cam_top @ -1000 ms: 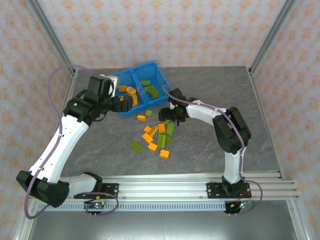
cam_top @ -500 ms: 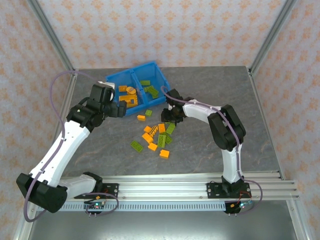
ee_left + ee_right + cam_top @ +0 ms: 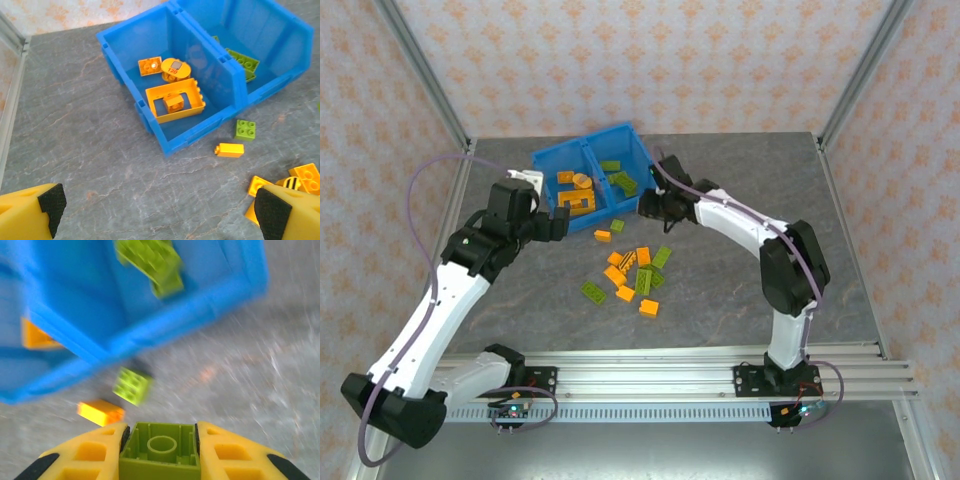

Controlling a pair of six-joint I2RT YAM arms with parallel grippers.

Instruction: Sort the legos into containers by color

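Note:
My right gripper moves outward over the bin's front side next, above the section with green bricks, and releases its brick there, since the colours match.
The blue bin (image 3: pixel 582 152) stands at the back of the table, split by a centre wall. Its left compartment (image 3: pixel 125 47) holds an orange frame (image 3: pixel 157 94), a round orange piece (image 3: pixel 172 70) and a small orange brick (image 3: pixel 149 65). Green bricks (image 3: pixel 243 61) lie in the right compartment (image 3: pixel 65 270). Loose orange and green legos (image 3: pixel 633 271) are scattered in front of the bin. My left gripper (image 3: pixel 162 215) is open over bare table, short of the bin's near corner. Just in front of the bin, my right gripper (image 3: pixel 160 450) is shut on a green brick (image 3: pixel 160 452).
A green brick (image 3: pixel 245 129) and an orange brick (image 3: pixel 229 149) lie on the table close to the bin's front wall. A metal rail (image 3: pixel 670 372) runs along the near edge. Corner posts (image 3: pixel 425 75) and patterned walls close in the back.
My left gripper has drawn back from over the orange compartment toward the near left. My right gripper has left the loose pile with the green brick and moved toward the bin.

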